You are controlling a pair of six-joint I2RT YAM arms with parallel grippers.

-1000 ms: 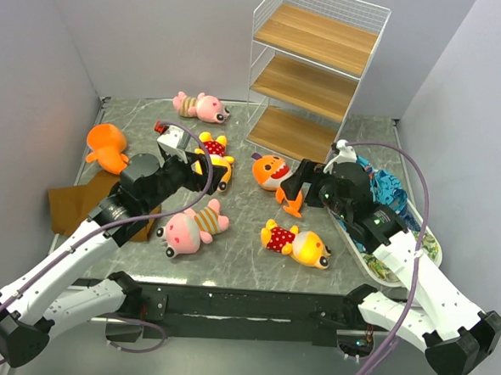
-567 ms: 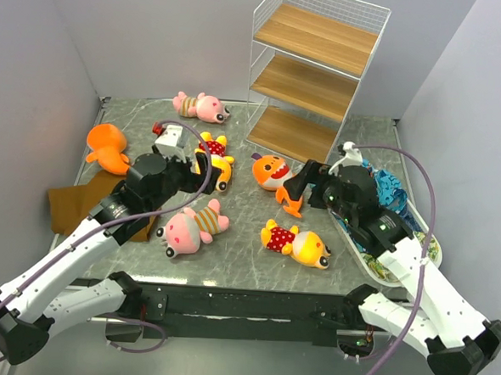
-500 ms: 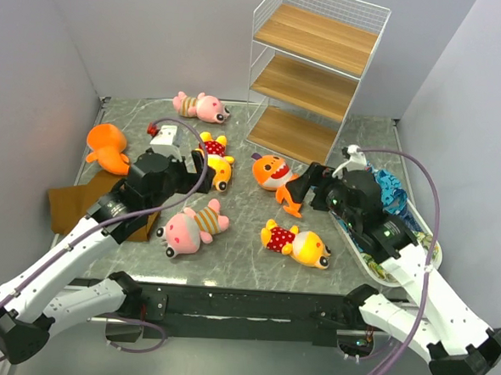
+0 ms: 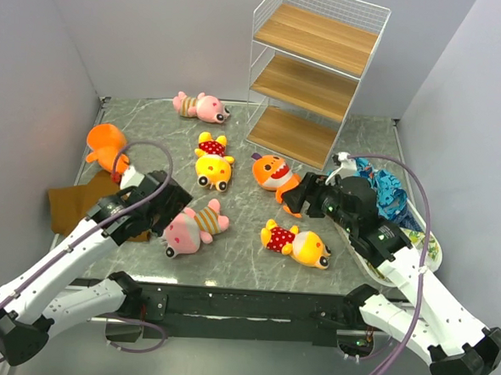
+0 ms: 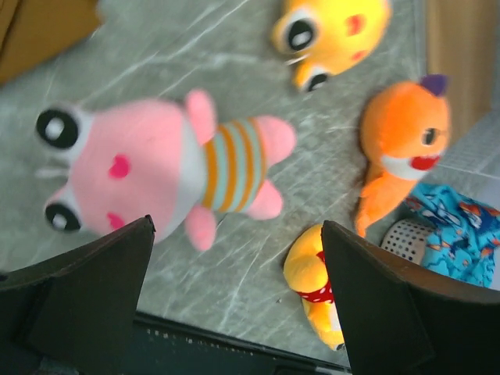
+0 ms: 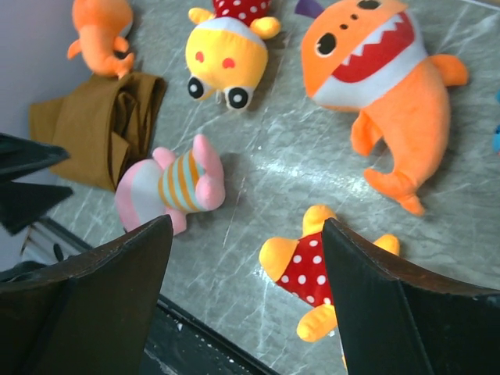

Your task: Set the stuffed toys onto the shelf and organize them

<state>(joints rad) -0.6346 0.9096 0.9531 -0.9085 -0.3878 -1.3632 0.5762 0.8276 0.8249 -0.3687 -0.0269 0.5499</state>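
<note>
My left gripper's open fingers are above the near pink toy's head (image 4: 181, 235) (image 5: 131, 170), and that head is nearer my base, so I will move my left gripper down and slightly back onto it.
The white wire shelf (image 4: 317, 73) stands at the back with three bare wooden boards. Six stuffed toys lie on the table: a far pink one (image 4: 202, 107), an orange fish (image 4: 107, 145) at the left, a yellow one (image 4: 212, 164), a middle orange fish (image 4: 273, 172), a near pink one (image 4: 188, 226) and a near yellow one (image 4: 302, 243). My left gripper (image 4: 160, 203) is open and empty, just left of the near pink toy (image 5: 148, 164). My right gripper (image 4: 305, 193) is open and empty, above the table between the middle fish (image 6: 383, 78) and the near yellow toy (image 6: 312, 266).
A brown cloth (image 4: 67, 202) lies at the left edge under my left arm. A white tray (image 4: 399, 265) with a blue patterned cloth (image 4: 386, 192) sits at the right, beside my right arm. Grey walls close in on both sides.
My left gripper has drawn back from the yellow toy toward the near left, ending beside the near pink toy. My right gripper has shifted only slightly. No toy has moved.
</note>
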